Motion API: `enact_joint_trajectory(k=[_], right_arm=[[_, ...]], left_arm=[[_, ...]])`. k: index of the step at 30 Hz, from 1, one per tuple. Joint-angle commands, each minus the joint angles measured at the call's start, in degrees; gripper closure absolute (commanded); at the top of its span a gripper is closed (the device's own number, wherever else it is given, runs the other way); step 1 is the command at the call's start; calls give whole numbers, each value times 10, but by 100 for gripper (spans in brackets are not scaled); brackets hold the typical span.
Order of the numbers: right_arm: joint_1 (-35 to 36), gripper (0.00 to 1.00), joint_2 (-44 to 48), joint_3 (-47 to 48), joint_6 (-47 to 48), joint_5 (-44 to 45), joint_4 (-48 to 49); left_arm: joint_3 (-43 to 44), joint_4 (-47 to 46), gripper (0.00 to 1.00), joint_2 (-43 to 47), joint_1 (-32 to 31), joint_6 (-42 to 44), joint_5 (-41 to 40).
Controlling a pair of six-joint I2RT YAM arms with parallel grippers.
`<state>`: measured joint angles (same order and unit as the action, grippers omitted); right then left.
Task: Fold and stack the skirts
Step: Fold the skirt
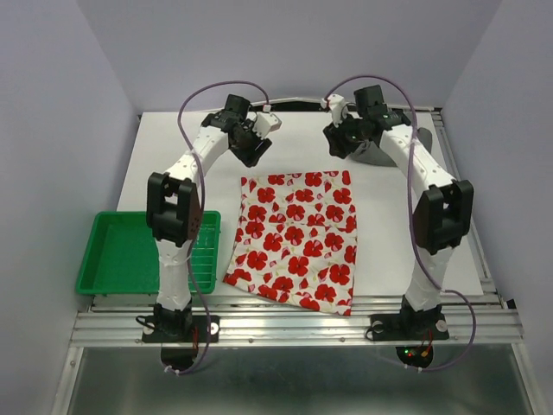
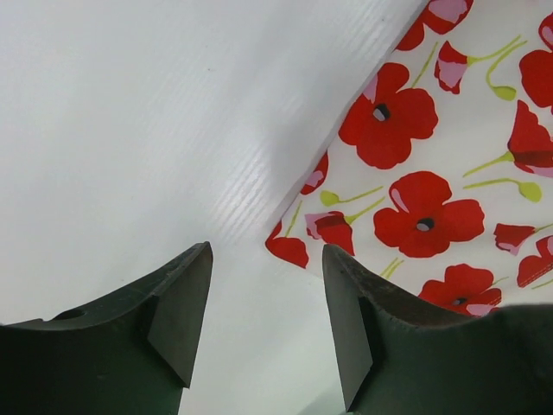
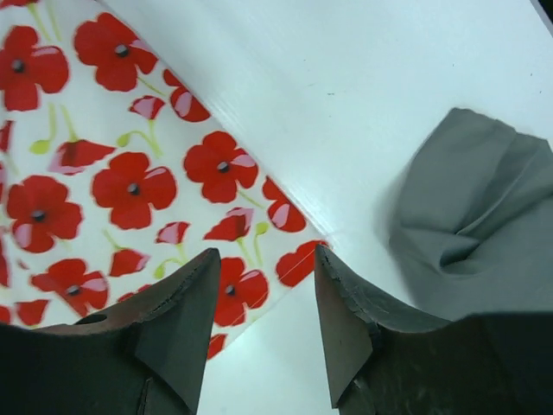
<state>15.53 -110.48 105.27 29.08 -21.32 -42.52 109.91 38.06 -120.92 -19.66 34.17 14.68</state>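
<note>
My right gripper's open fingers come down next onto the flowered skirt's far corner (image 1: 347,173) (image 3: 316,251) by the dark grey skirt, since that corner lies uncovered below.
The white skirt with red flowers (image 1: 296,238) lies spread flat on the white table, its near edge hanging slightly over the front. My left gripper (image 1: 251,147) hovers just off its far left corner (image 2: 298,246), jaws open (image 2: 268,298) with that corner showing between them. At the skirt's far right corner (image 3: 302,259) hovers my right gripper (image 1: 340,141), also open (image 3: 263,298) and holding nothing. The dark grey skirt (image 1: 374,154) lies crumpled just right of that gripper (image 3: 475,216), partly hidden by the arm in the top view.
A green plastic tray (image 1: 143,252) sits at the table's front left, beside the left arm's base. Purple-grey walls close in the table (image 1: 173,156) on three sides. A metal rail (image 1: 294,324) runs along the front.
</note>
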Motion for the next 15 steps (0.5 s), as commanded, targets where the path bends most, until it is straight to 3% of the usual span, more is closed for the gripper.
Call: enact_joint_trajectory(k=[1, 7, 15], right_arm=[[-1, 48, -86, 49, 111, 36, -9], [-21, 46, -162, 89, 177, 6, -12], [-31, 50, -207, 46, 242, 27, -11]], left_arm=[[27, 28, 35, 0, 9, 22, 43], [4, 18, 35, 9, 12, 19, 63], [-22, 4, 35, 5, 20, 19, 49]])
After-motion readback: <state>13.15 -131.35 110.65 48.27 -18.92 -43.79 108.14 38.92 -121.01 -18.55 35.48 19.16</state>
